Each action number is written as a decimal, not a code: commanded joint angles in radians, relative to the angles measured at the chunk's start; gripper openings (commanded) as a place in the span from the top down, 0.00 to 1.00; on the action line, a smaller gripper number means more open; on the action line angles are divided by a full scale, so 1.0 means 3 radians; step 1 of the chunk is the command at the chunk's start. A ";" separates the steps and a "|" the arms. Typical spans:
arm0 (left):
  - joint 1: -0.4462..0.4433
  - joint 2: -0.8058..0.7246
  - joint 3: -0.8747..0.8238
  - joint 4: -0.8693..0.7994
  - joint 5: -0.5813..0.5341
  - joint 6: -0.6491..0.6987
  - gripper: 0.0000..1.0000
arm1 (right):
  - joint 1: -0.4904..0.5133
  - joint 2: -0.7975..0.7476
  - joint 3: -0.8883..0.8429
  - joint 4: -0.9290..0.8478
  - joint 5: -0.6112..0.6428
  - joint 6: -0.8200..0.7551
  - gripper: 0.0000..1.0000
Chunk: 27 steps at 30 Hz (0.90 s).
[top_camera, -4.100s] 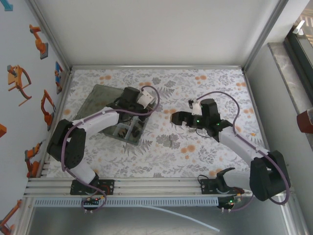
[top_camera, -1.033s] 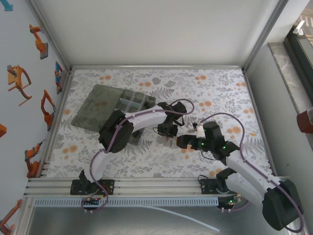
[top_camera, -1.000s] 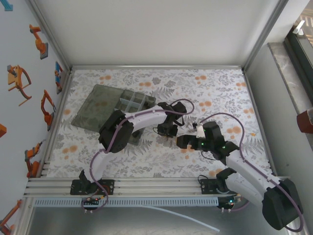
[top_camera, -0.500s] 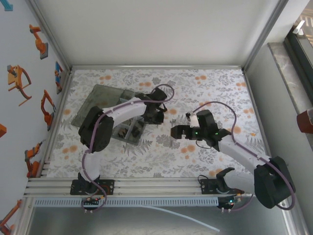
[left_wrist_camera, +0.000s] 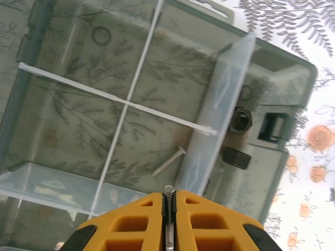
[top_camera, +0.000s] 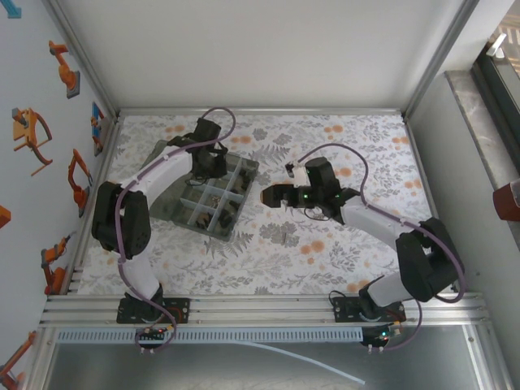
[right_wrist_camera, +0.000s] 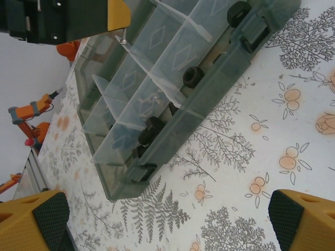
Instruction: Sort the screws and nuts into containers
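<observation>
The box's section holding another silvery screw point(left_wrist_camera: 150, 151) lies below my left gripper. I will lower my left gripper toward it next and let go of this screw beside its matching kind.
The smoky-grey organizer box point(top_camera: 244, 203) lies at the left centre of the table, its containers split by a pale divider grid point(left_wrist_camera: 222, 104). My left gripper point(top_camera: 210, 159) hangs over the box's far part, shut on a silvery screw point(left_wrist_camera: 168, 191) whose threaded tip pokes out between the orange fingers. Another silvery screw point(left_wrist_camera: 168, 161) lies in the compartment just below that tip. Black nuts point(left_wrist_camera: 241, 120) sit in the neighbouring compartment, and more nuts point(right_wrist_camera: 192, 77) show along the box's front wall point(right_wrist_camera: 209, 99). My right gripper point(top_camera: 268, 196) is open and empty just right of the box.
The floral tablecloth point(top_camera: 341, 244) covers the table to the right of and in front of the box. Metal rails point(top_camera: 260, 307) run along the near edge. The box's flat lid point(top_camera: 162, 154) extends toward the left wall.
My left arm has swung from the table's middle back over the organizer. My right gripper has moved left, close to the box's right side.
</observation>
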 commanded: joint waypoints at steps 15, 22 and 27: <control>0.0025 0.0356 0.0213 -0.0065 -0.0143 0.0280 0.89 | 0.0102 -0.0084 0.0032 -0.0084 0.0083 -0.0070 0.01; -0.0033 0.0261 0.0192 -0.0076 -0.0197 0.0305 0.84 | 0.0102 -0.0078 0.0028 -0.0064 0.0064 -0.0080 0.01; -0.0283 0.0036 0.0098 0.0057 -0.0086 0.0482 0.82 | 0.0102 -0.0248 -0.0146 -0.0159 0.0153 -0.0078 0.01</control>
